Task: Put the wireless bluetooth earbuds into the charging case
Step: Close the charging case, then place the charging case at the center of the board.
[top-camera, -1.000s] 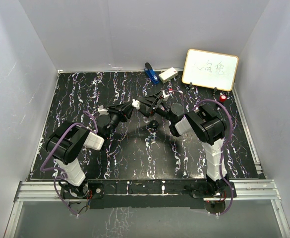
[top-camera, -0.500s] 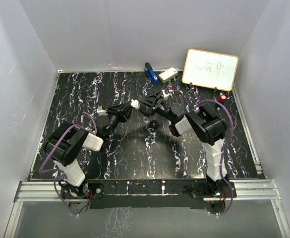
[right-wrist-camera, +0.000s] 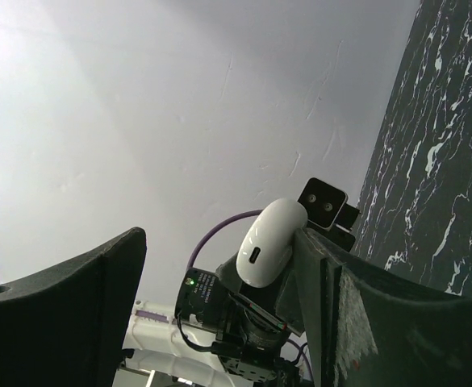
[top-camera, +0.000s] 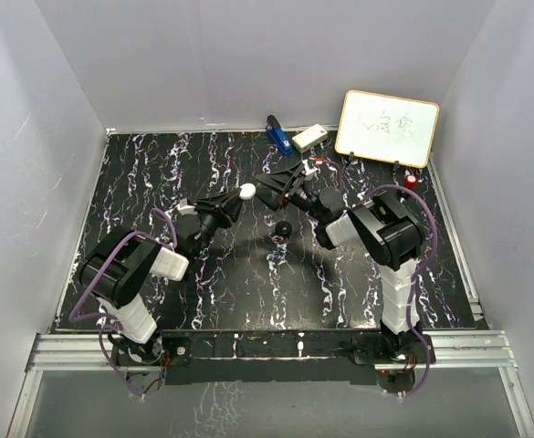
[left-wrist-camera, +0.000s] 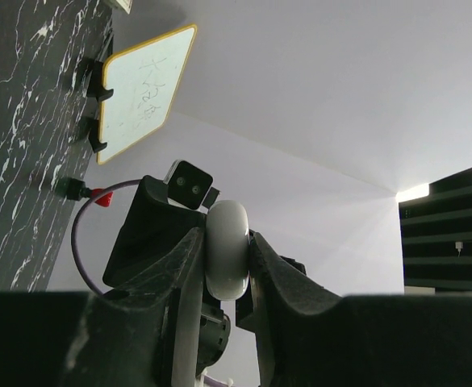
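Note:
The black round object leaves room on the bare tabletop below. My left gripper needs to tilt its fingers down and lower the charging case (top-camera: pixel 246 191) there to release it.
My left gripper (top-camera: pixel 245 193) is shut on the white rounded charging case (top-camera: pixel 246 191) and holds it above the middle of the table. In the left wrist view the case (left-wrist-camera: pixel 226 250) sits edge-on between my two fingers, closed. My right gripper (top-camera: pixel 276 185) is open just right of the case, facing it. In the right wrist view the case (right-wrist-camera: pixel 268 240) shows its charging port, close to the right finger (right-wrist-camera: pixel 340 306) and not clamped. I cannot make out the earbuds in any view.
A small black round object (top-camera: pixel 283 227) lies on the marbled black table (top-camera: pixel 157 173) below the grippers. A whiteboard (top-camera: pixel 387 128), a blue object (top-camera: pixel 277 134), a white box (top-camera: pixel 309 137) and a small red item (top-camera: pixel 411 181) stand along the back edge.
The right arm's wrist has shifted a little toward the far side. The left gripper keeps the case almost still.

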`<state>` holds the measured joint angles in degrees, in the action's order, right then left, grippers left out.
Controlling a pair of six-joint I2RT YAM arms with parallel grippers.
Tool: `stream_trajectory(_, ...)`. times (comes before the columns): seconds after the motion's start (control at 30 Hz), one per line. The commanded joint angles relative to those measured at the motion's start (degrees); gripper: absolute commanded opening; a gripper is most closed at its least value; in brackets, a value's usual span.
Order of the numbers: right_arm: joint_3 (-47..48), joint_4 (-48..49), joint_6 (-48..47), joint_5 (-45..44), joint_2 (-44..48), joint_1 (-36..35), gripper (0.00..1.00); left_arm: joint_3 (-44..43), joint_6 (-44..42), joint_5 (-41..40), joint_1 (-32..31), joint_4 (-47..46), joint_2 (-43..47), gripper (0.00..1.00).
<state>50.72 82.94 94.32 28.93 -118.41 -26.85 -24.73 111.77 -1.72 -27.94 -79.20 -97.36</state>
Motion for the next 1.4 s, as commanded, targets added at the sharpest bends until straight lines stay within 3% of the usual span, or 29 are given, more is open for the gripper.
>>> stream_trajectory(0.0, -0.66, 20.81, -0.74, 0.09, 2.83, 0.57, 0.71, 0.85, 1.17, -0.78, 0.09, -1.29, 2.49, 0.00)
stream_trajectory(0.17, -4.25, 17.21, 0.83, -0.49, 1.64, 3.74, 0.69, 1.40, 0.41, 1.37, 3.89, -3.04, 2.07, 0.00)
stream_trajectory(0.33, -5.44, 5.47, -8.65, 1.97, 7.17, 6.33, 0.70, -0.47, -4.29, 9.72, 10.47, -0.90, 2.53, 0.00)
stream_trajectory(0.5, -2.04, -22.05, -28.68, 2.09, 16.58, 6.38, 0.71, -3.40, -13.14, 18.20, 18.05, 3.00, 1.52, 0.00)
stream_trajectory(0.67, 4.17, -50.09, -54.10, -6.63, 26.50, 4.30, 0.75, -7.78, -24.12, 23.32, 22.49, 12.40, -0.05, 0.00)
stream_trajectory(0.77, 6.07, -58.23, -63.40, -12.64, 29.34, 2.96, 0.77, -11.59, -31.21, 24.35, 23.02, 19.66, -1.45, 0.00)
stream_trajectory(0.93, 8.13, -66.00, -70.67, -19.27, 30.28, 2.17, 0.79, -18.17, -35.66, 27.62, 22.11, 23.05, -6.35, 0.00)
stream_trajectory(1.17, 6.75, -68.98, -73.89, -20.92, 31.55, 2.02, 0.80, -27.19, -38.73, 30.37, 16.83, 27.37, -13.63, 0.00)
stream_trajectory(1.37, 4.41, -73.69, -75.65, -28.01, 33.88, 1.78, 0.78, -33.75, -42.44, 29.05, 13.57, 33.16, -18.05, 0.00)
